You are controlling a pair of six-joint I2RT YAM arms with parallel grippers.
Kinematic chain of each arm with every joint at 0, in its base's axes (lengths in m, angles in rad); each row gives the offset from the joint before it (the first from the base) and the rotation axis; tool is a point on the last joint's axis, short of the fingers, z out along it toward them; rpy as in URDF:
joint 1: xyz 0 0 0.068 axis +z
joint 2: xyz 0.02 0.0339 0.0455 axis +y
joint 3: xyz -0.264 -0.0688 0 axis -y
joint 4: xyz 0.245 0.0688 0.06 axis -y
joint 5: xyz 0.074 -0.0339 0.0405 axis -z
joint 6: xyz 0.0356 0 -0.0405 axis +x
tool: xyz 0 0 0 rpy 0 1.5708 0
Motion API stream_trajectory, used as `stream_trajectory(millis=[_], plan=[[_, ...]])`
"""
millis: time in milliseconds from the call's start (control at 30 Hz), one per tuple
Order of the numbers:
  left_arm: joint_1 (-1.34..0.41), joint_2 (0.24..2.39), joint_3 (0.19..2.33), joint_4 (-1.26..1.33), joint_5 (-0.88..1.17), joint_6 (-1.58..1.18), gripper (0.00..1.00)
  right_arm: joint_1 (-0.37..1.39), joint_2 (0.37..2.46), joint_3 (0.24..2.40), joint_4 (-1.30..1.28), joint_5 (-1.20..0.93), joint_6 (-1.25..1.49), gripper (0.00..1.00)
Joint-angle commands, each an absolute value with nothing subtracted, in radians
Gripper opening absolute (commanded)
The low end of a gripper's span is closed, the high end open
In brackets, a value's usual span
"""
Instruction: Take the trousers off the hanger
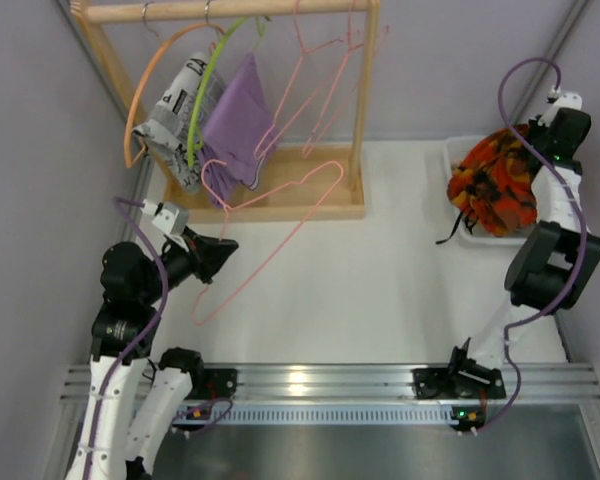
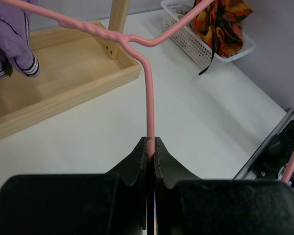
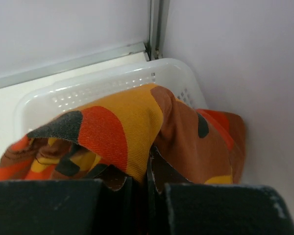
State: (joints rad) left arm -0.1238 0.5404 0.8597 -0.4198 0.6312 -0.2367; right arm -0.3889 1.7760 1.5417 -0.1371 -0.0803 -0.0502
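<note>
The trousers are bunched over the white basket, so my right gripper lowers toward it next, away from the grey side, and releases them.
A bare pink wire hanger slants over the white table, and nothing hangs on it. My left gripper is shut on its wire; in the left wrist view the pink hanger runs straight up out of the closed left gripper. The trousers, patterned in orange, red, brown and black, are bunched over a white basket at the far right. My right gripper is shut on them. In the right wrist view the trousers fold between the tips of the right gripper, above the basket.
A wooden clothes rack stands at the back left. It carries a purple garment, a newsprint-patterned garment and orange, green and pink hangers. Grey walls close both sides. A metal rail runs along the near edge.
</note>
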Motion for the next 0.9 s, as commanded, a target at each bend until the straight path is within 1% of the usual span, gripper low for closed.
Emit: stream_trajectory(millis=[0, 100, 167, 300, 400, 433, 500, 600, 633, 700, 733, 800, 867], plan=[[-0.121, 0.529, 0.885, -0.385, 0.638, -0.242, 0.0, -0.4, 1.945, 1.728, -0.142, -0.057, -0.026, 0.0], [-0.12, 0.528, 0.884, -0.385, 0.635, -0.248, 0.0, -0.393, 2.074, 1.866, -0.202, -0.058, -0.005, 0.0], [-0.12, 0.528, 0.893, -0.385, 0.63, -0.247, 0.0, -0.379, 2.152, 1.92, -0.231, -0.052, -0.008, 0.0], [-0.12, 0.526, 0.904, -0.387, 0.623, -0.221, 0.0, -0.321, 2.217, 1.934, -0.245, -0.003, -0.055, 0.0], [-0.12, 0.526, 0.905, -0.385, 0.624, -0.219, 0.0, -0.314, 2.226, 1.899, -0.25, 0.014, -0.054, 0.09], [-0.121, 0.523, 0.907, -0.385, 0.623, -0.218, 0.0, -0.313, 2.22, 1.885, -0.249, 0.015, -0.058, 0.16], [-0.121, 0.523, 0.913, -0.385, 0.614, -0.212, 0.0, -0.316, 2.175, 1.844, -0.249, 0.006, -0.06, 0.23], [-0.12, 0.528, 0.923, -0.385, 0.617, -0.209, 0.0, -0.328, 2.06, 1.79, -0.25, -0.043, -0.057, 0.41], [-0.12, 0.531, 0.933, -0.385, 0.612, -0.212, 0.0, -0.333, 2.028, 1.783, -0.261, -0.055, -0.058, 0.59], [-0.12, 0.537, 0.942, -0.387, 0.621, -0.225, 0.0, -0.342, 1.935, 1.77, -0.305, -0.081, -0.071, 0.8], [-0.12, 0.537, 0.949, -0.385, 0.624, -0.229, 0.0, -0.347, 1.905, 1.767, -0.323, -0.089, -0.084, 0.93], [-0.12, 0.534, 0.954, -0.385, 0.626, -0.229, 0.0, -0.362, 1.82, 1.752, -0.365, -0.115, -0.097, 0.99], [-0.12, 0.529, 0.959, -0.385, 0.62, -0.218, 0.0, -0.373, 1.749, 1.741, -0.391, -0.139, -0.117, 0.99]])
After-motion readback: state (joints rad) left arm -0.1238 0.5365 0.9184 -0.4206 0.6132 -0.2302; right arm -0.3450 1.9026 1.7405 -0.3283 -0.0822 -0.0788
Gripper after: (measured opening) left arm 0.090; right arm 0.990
